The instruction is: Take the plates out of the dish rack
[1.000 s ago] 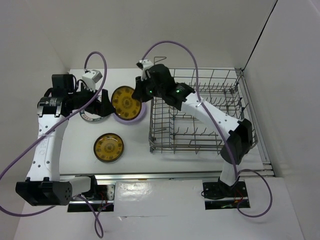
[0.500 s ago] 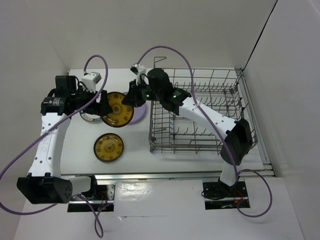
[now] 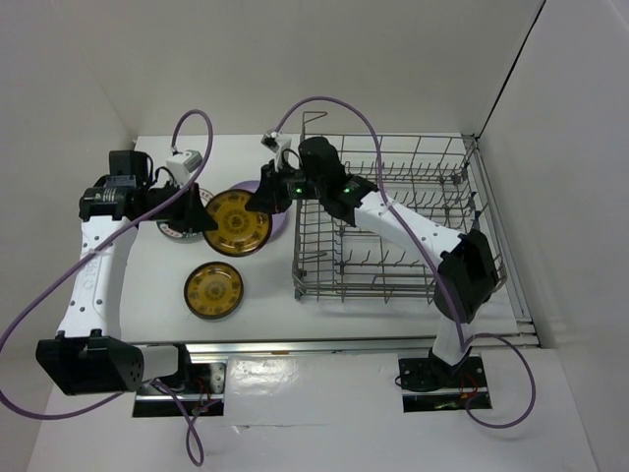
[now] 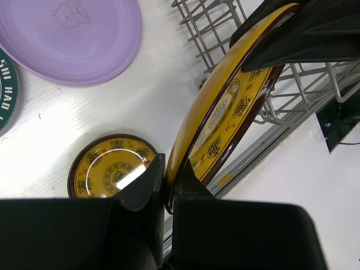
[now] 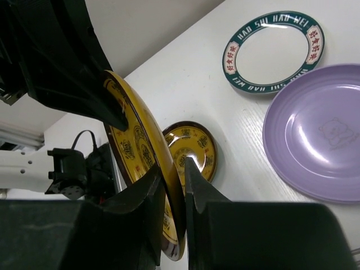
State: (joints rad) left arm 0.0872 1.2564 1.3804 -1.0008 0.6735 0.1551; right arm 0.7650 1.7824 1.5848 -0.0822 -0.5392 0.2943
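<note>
The held plate should go down and back onto the matching second yellow plate, which lies flat below and back of my left gripper, and then my left gripper should release it.
A yellow-gold patterned plate hangs tilted, face up, above the table, left of the dish rack, held from both sides. My left gripper is shut on its left rim; in the left wrist view the jaws pinch the plate. My right gripper is opening to let go of the opposite rim; in the right wrist view its fingers straddle the plate. A second yellow plate lies flat on the table. A lavender plate and a white plate with a dark rim lie behind it.
The grey wire rack fills the right half of the table, with only tines showing inside. White walls close in at the back and right. The table's front edge runs just beyond the arm bases. Purple cables loop over both arms.
The right arm carried the yellow plate left and down from over the lavender plate. The left gripper, open before, has closed on the plate's left rim.
</note>
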